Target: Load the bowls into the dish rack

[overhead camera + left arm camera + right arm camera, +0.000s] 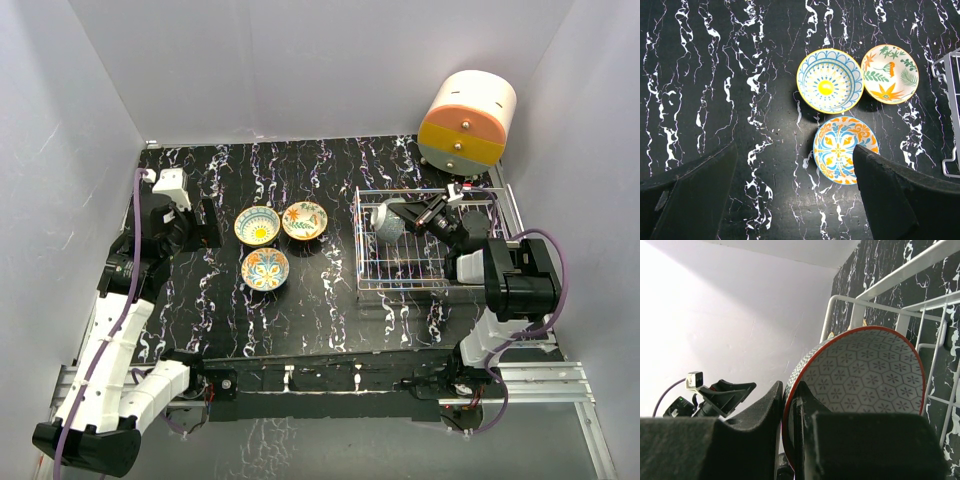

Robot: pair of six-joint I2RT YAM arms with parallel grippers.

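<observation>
The rim of the grey patterned bowl should come free only after my right gripper moves down a little more toward the rack's wires nearest the painted bowls, since my gripper is still holding that bowl up.
Three painted bowls sit together on the black marbled table: a blue-and-yellow one [257, 225] [829, 80], an orange-flower one [304, 220] [889, 73] and a blue-orange one [265, 269] [845, 149]. My left gripper [196, 224] [795, 200] hangs open above the table, left of them, with nothing between its fingers. My right gripper [420, 214] [789, 405] is shut on the rim of the grey patterned bowl [389, 222] [865, 375]. That bowl stands on edge inside the silver wire dish rack [372, 280] [900, 277], near its back left corner.
A round cream, orange and yellow drawer unit [467, 121] stands at the back right, just behind the rack. White walls close in the table on three sides. The rack's corner [947, 95] shows at the right edge of the left wrist view.
</observation>
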